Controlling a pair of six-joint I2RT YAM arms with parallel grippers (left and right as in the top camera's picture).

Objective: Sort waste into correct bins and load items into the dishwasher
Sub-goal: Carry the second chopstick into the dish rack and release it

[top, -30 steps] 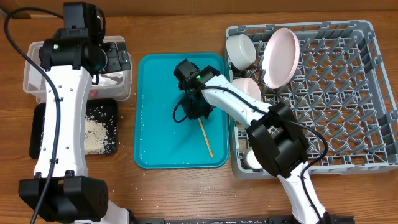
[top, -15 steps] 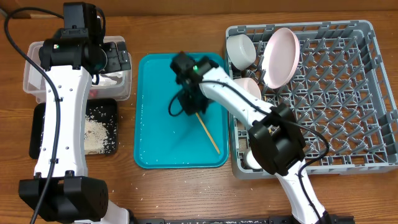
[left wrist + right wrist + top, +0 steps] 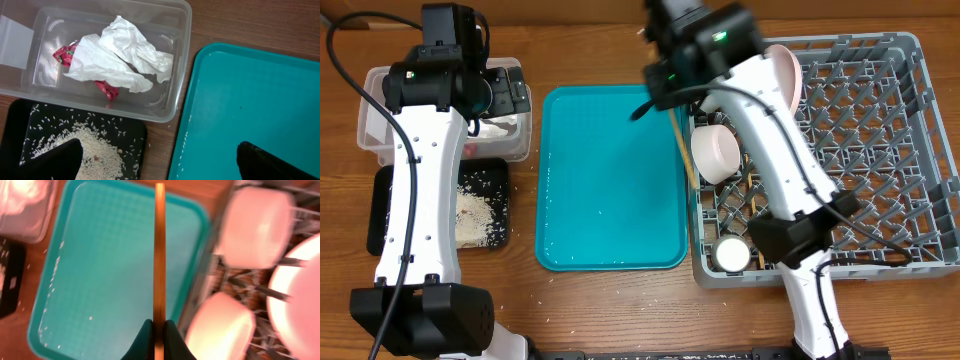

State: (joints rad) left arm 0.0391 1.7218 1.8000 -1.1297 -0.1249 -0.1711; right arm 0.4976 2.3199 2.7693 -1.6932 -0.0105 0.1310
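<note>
The free rack space beside the brown stick is below my right gripper and to its right in the overhead view, so next I should move over it, go down and release.
My right gripper (image 3: 159, 332) is shut on a thin wooden chopstick (image 3: 159, 255) and holds it in the air over the right edge of the teal tray, beside the grey dish rack (image 3: 880, 150). In the overhead view the chopstick (image 3: 686, 155) hangs along the rack's left wall. The rack holds a pink plate (image 3: 786, 70), a white bowl (image 3: 715, 152) and a small white cup (image 3: 730, 253). My left gripper (image 3: 160, 167) is open and empty above the clear tub (image 3: 175, 100), which holds the crumpled napkin (image 3: 120, 60). The black tray (image 3: 75, 145) holds rice crumbs.
The large teal tray (image 3: 610, 180) lies between the bins and the rack, bare but for a few rice grains along its left edge. A thin brown stick (image 3: 752, 195) lies in the rack below the bowl. Brown wooden table all round.
My right gripper has lifted the chopstick off the teal tray and carried it up and right to the rack's left edge. The left arm has not moved.
</note>
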